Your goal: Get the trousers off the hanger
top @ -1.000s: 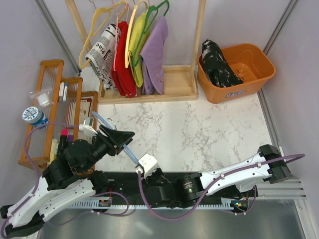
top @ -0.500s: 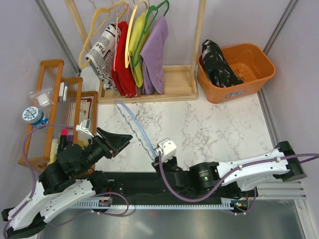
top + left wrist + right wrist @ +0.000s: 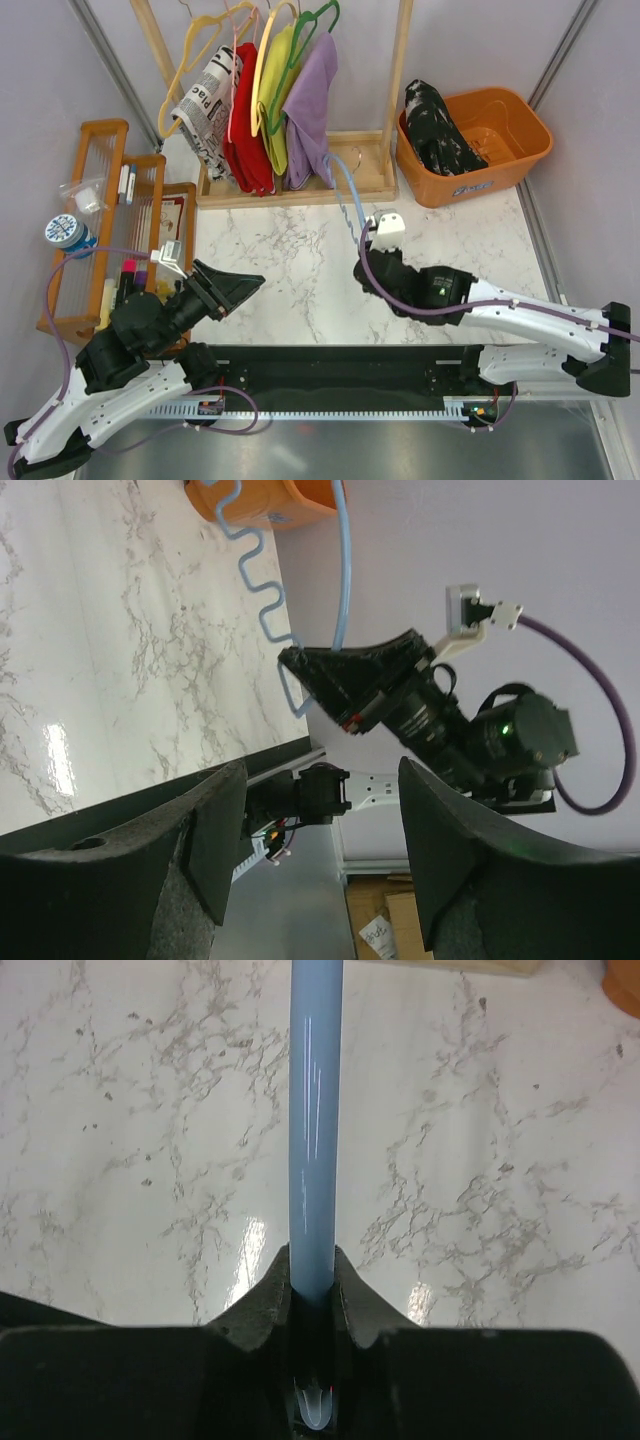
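The trousers (image 3: 438, 128) are off the hanger, so my right gripper should next lift the hanger up and outward to the free gap (image 3: 369, 38) beside the purple garment and release it.
The black trousers (image 3: 438, 128) with white speckles lie bunched in the orange bin (image 3: 510, 140) at the back right, off the hanger. My right gripper (image 3: 366, 243) is shut on the thin light-blue hanger (image 3: 345, 192) and holds it above the marble table in front of the rack. In the right wrist view the jaws clamp the blue bar (image 3: 316, 1120). The left wrist view shows the hanger's wavy arm (image 3: 258, 590) and the right gripper holding it. My left gripper (image 3: 248, 280) is open and empty at the near left (image 3: 320, 850).
A wooden rack (image 3: 370, 160) at the back holds a newspaper-print garment (image 3: 205, 105), a red one, a yellow one and a purple one (image 3: 310, 105) on yellow and green hangers. A wooden shelf unit (image 3: 95, 230) with small items stands at the left.
My right gripper has carried the blue hanger from the near centre away toward the rack and to the right. My left gripper has let go of the hanger and stays high at the left.
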Available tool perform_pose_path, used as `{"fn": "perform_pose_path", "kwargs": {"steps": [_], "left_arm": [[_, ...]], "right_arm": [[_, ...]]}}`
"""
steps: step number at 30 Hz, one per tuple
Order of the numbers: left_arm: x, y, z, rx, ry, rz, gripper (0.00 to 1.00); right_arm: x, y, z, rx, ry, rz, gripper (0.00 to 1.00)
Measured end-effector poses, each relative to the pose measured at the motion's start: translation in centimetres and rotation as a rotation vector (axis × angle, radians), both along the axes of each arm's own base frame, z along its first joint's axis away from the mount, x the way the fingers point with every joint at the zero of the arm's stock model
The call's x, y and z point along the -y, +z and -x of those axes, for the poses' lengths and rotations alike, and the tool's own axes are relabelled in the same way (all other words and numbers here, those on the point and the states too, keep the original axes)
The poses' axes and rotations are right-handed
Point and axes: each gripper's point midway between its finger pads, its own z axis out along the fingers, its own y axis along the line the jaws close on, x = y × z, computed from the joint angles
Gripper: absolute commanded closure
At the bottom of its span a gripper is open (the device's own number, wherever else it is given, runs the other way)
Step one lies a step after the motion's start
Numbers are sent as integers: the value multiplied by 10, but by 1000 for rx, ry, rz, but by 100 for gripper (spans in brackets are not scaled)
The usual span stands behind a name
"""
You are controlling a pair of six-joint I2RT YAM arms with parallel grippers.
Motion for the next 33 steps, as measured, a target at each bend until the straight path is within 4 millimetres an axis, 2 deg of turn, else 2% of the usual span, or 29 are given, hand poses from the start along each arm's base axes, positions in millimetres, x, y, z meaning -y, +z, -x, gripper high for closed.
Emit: {"fn": "perform_pose_path", "kwargs": {"steps": [4,9,17,22,29,33], "left_arm": [[1,-3,0,4,-6,-13,33],[1,-6,0,7,-8,-25,33],[1,-9,-1,19,-11,-45,33],[1,-9,-1,28,-10,-54,33],[-3,-7,1,46,-4,-43,33],[-4,-7,1,54,-2,-46,34]], "right_arm": [[16,26,-33,15,-43,8,100],[25,61,-76,40,-80,23,100],[23,104,-133,85,-80,43,100],[22,141,-168,130,-76,21,100],[28,177,-196,179,-79,-3,100],[27,206,-212,222,-73,-31,100]]}}
